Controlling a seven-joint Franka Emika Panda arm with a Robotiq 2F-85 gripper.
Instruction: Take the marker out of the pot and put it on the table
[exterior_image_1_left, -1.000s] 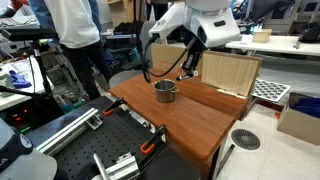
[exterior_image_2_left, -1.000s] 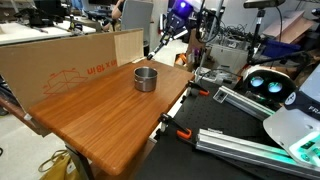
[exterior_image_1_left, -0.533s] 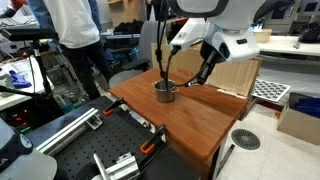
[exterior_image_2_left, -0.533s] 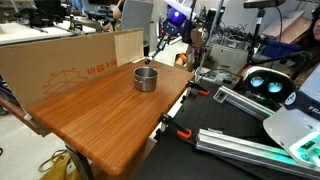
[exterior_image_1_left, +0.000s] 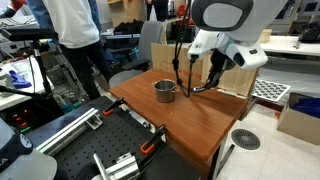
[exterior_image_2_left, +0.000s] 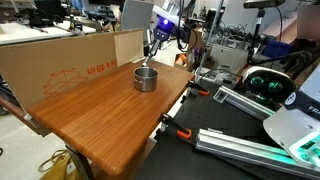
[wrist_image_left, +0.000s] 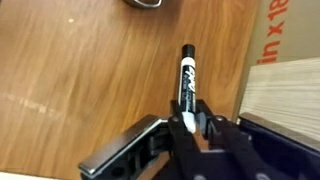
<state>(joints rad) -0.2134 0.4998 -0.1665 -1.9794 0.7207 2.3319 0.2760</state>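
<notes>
My gripper holds the marker clear of the pot but above the table, so it needs to move down toward the bare table beside the silver pot (exterior_image_1_left: 165, 91) and open.
My gripper (wrist_image_left: 188, 115) is shut on the marker (wrist_image_left: 186, 78), a dark stick with a white band, which points away from me just above the reddish-brown table (wrist_image_left: 80, 80). The silver pot (wrist_image_left: 145, 3) shows only as a rim at the top edge of the wrist view. In both exterior views the gripper (exterior_image_1_left: 212, 80) (exterior_image_2_left: 152, 48) hangs beside the pot (exterior_image_1_left: 165, 91) (exterior_image_2_left: 146, 78), towards the cardboard box. There the marker (exterior_image_1_left: 199, 88) slants down from the fingers over the table (exterior_image_1_left: 190, 125) (exterior_image_2_left: 100, 120).
A cardboard box (exterior_image_1_left: 232, 72) (exterior_image_2_left: 70, 60) (wrist_image_left: 290, 60) stands along the table's far edge, close to the gripper. A person (exterior_image_1_left: 75, 40) stands behind the table. A black perforated bench with clamps (exterior_image_1_left: 110, 150) (exterior_image_2_left: 235, 135) lies by the table's near side.
The gripper has moved from above the pot sideways towards the cardboard box, with the marker in it, and has come lower over the table.
</notes>
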